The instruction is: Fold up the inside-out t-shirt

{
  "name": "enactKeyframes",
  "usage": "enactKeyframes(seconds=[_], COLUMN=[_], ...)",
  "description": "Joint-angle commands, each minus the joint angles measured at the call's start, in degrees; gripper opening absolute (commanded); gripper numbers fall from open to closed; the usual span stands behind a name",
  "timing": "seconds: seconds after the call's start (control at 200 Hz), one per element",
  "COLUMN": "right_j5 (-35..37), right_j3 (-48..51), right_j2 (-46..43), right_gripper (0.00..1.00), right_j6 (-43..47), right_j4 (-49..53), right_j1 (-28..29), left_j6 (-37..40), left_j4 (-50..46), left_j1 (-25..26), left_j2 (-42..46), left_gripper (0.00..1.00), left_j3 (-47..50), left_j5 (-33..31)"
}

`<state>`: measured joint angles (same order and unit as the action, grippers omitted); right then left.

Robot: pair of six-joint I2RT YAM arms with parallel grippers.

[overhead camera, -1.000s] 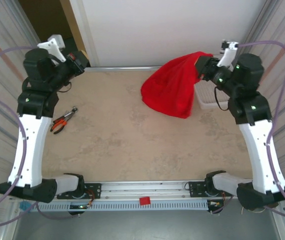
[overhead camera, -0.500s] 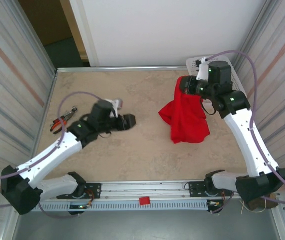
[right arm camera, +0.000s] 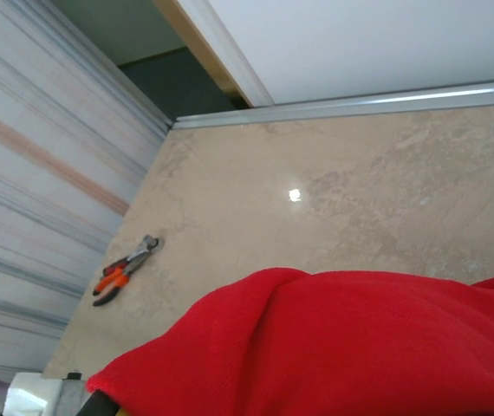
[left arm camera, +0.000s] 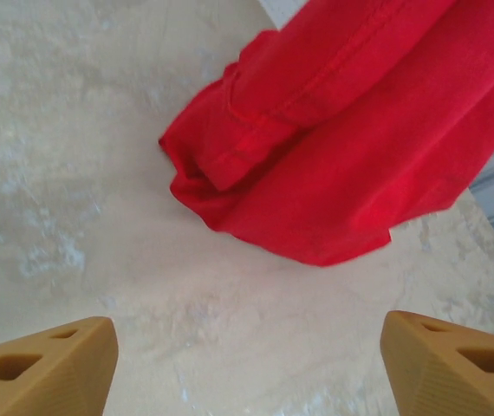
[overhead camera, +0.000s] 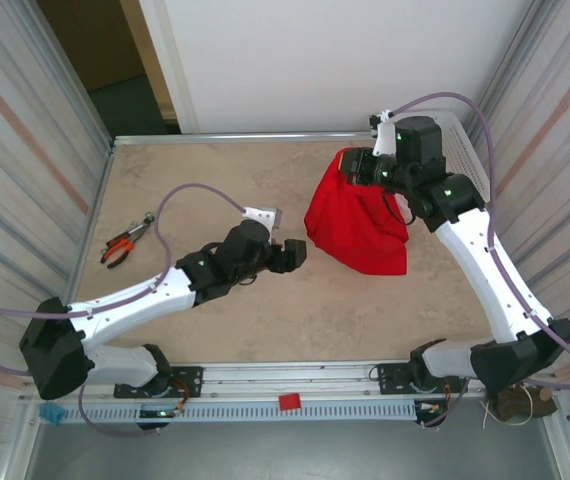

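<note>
The left gripper moves outward and up against the red t-shirt (overhead camera: 357,222) next. It then closes on the t-shirt's corner, which lies just beyond the gripper's fingers.
The bright red t-shirt (overhead camera: 357,222) hangs bunched from my right gripper (overhead camera: 350,165), its lower part draped on the table right of centre. That gripper is shut on the shirt's top, and red cloth (right arm camera: 334,347) covers its fingers in the right wrist view. My left gripper (overhead camera: 292,255) is stretched out low over the table, just left of the shirt's lower edge and not touching it. Its tan fingertips (left arm camera: 48,368) stand wide apart, open, with bare table between them. A hemmed fold of the shirt (left arm camera: 334,147) lies ahead of them. No lettering or graphic shows.
Orange-handled pliers (overhead camera: 125,241) lie near the table's left edge, also in the right wrist view as pliers (right arm camera: 124,270). A white basket (overhead camera: 462,150) sits at the far right corner behind the right arm. Corrugated walls flank both sides.
My right gripper has carried the shirt left and slightly back. My left arm has reached further right, its gripper opening near the shirt's lower edge.
</note>
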<state>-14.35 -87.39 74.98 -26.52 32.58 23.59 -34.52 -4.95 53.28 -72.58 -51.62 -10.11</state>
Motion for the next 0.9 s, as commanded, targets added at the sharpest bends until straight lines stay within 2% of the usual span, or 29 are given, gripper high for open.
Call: enactKeyframes(seconds=[0.0, 0.286, 0.451, 0.566, 0.661, 0.716, 0.746, 0.771, 0.817, 0.842, 0.892], right_j5=[0.8, 0.6, 0.4, 0.0, 0.1, 0.4, 0.6, 0.8, 0.7, 0.6, 0.2], right_j3=[-0.3, 0.2, 0.6, 1.1, 1.5, 1.6, 1.6, 1.5, 1.4, 1.2, 0.3], right_j2=[-2.0, -4.3, -5.2, -5.6, -5.8, -5.9, -5.9, -5.9, -5.9, -5.9, -5.7], right_gripper=[0.00, 0.00, 0.00, 0.00, 0.00, 0.00, 0.00, 0.00, 0.00, 0.00, 0.00], right_j6=[-1.3, -1.6, -2.0, -2.5, -2.6, -2.4, -2.2, -2.1, -2.2, -2.1, -2.0], right_j4=[-2.3, -1.9, -1.6, -2.0, -2.0, -1.8, -1.7, -1.6, -1.6, -1.5, -1.1], right_j1=[0.4, 0.4, 0.4, 0.4, 0.4, 0.3, 0.2, -0.2, -1.1, -1.9, -4.4], left_j6=[5.8, 9.0, 11.5, 12.6, 11.3, 9.6, 8.5, 7.7, 7.1, 7.2, 7.9], left_j4=[4.5, 11.6, 17.0, 22.4, 30.5, 34.1, 35.8, 36.4, 36.1, 35.0, 31.2], left_j1=[-0.7, -4.5, -6.2, -7.6, -9.2, -10.0, -10.4, -10.7, -11.1, -11.3, -11.4], left_j2=[-2.3, -11.6, -16.0, -18.6, -20.9, -22.3, -23.3, -24.0, -25.0, -25.0, -23.4], left_gripper=[0.81, 0.82, 0.83, 0.84, 0.82, 0.73, 0.61, 0.47, 0.13, 0.00, 0.00], left_j3=[-1.0, -1.4, -1.7, -1.1, 0.1, 0.1, -0.2, -0.8, -2.2, -2.9, -4.1], left_j5=[-2.9, 1.4, 6.5, 11.1, 18.4, 22.1, 24.3, 26.3, 28.5, 29.0, 27.1])
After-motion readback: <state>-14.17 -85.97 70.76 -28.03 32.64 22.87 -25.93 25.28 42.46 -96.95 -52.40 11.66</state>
